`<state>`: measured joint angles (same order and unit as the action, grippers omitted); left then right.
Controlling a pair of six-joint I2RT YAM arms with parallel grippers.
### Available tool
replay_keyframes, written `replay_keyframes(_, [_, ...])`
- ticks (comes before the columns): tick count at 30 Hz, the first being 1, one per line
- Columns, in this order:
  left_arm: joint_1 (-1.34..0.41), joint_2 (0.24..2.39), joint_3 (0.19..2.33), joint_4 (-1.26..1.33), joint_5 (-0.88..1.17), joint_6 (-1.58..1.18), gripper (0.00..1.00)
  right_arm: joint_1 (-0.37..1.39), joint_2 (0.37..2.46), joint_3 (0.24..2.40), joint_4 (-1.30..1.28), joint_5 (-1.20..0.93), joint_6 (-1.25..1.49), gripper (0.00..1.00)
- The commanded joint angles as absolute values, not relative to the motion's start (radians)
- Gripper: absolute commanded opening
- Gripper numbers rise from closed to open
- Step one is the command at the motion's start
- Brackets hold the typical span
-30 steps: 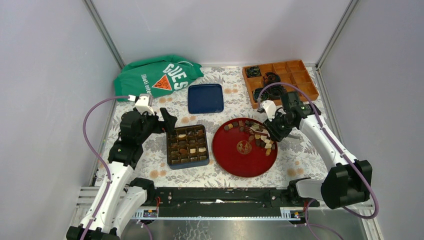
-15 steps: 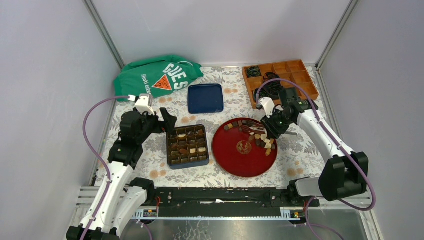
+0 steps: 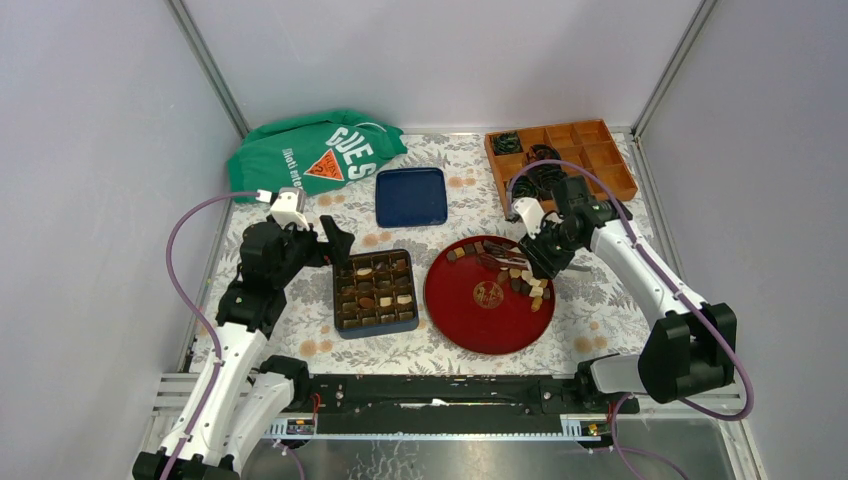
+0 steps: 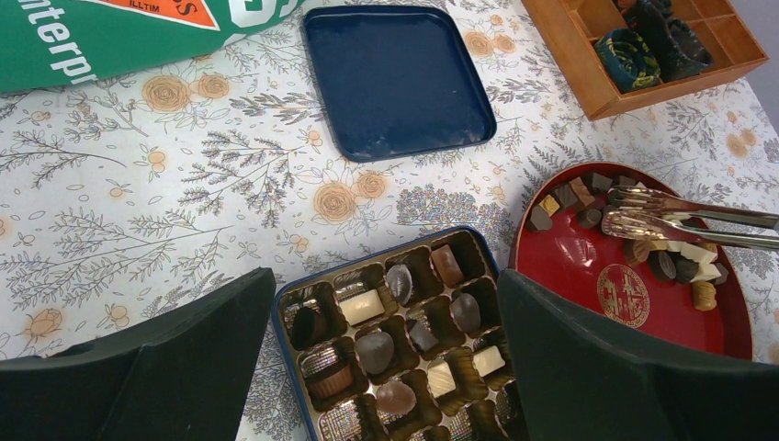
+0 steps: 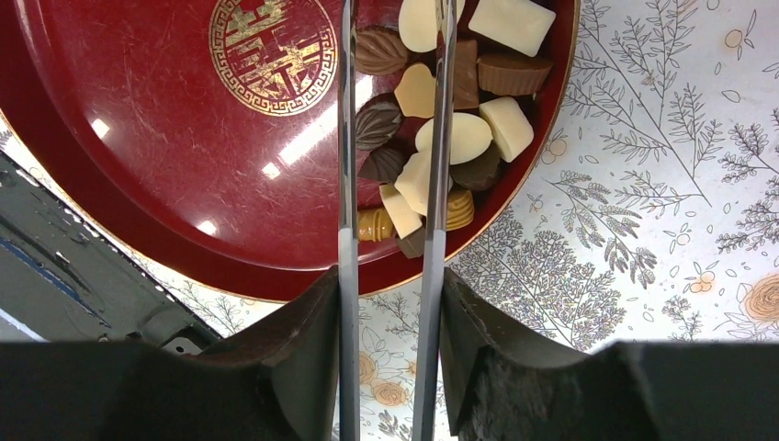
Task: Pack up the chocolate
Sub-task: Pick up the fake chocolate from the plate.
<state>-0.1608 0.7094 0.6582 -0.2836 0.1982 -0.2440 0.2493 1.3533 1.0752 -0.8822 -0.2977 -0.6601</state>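
Note:
The robot needs to move its left gripper down to the blue box's edge farthest from the plate [image 3: 465, 318] and put the fingers on both sides of its far end, where the table beside is clear.
Loose chocolate [image 3: 527, 281] in dark brown, mid brown and cream lies along the right side of the red plate [image 3: 465, 318]. The same chocolate [image 5: 464, 138] shows in the upper middle of the right wrist view. My right gripper [image 5: 390, 285] is shut on metal tongs [image 5: 347, 138]. The tongs [image 4: 684, 219] reach over the far pieces with their tips slightly apart. A blue box [image 3: 376, 292] with gold cells holds several chocolates [image 4: 375, 351]. My left gripper [image 4: 386, 280] hangs open above the box, with nothing between its fingers.
A dark blue square tray [image 3: 411, 196] lies behind the box. Further back are a green bag [image 3: 315, 150] at the left and a wooden divided tray [image 3: 590, 150] with rolled-up dark cloth pieces at the right. Grey walls close in both sides.
My right gripper, with the tongs, has shifted a little toward the far side of the plate. The left arm has not moved.

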Motion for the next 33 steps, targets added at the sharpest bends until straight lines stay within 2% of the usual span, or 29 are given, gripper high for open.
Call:
replay_keyframes(1, [-0.154,0.709,0.651,-0.237,0.208,-0.241,0.98,0.266,1.311,1.085,-0.900,-0.295,-0.672,0.44])
replay_keyframes(5, [-0.152,0.710,0.651,-0.237,0.206,-0.241,0.98,0.276,1.307,1.075,-0.905,-0.292,-0.672,0.43])
replay_keyframes(13, [-0.152,0.713,0.652,-0.241,0.204,-0.241,0.99,0.294,1.305,1.065,-0.906,-0.284,-0.667,0.49])
replay_keyframes(25, [-0.152,0.714,0.652,-0.242,0.201,-0.241,0.99,0.311,1.273,1.051,-0.891,-0.247,-0.647,0.42])
replay_keyframes(33, [-0.153,0.718,0.652,-0.245,0.192,-0.242,0.98,0.337,1.287,1.041,-0.873,-0.235,-0.632,0.46])
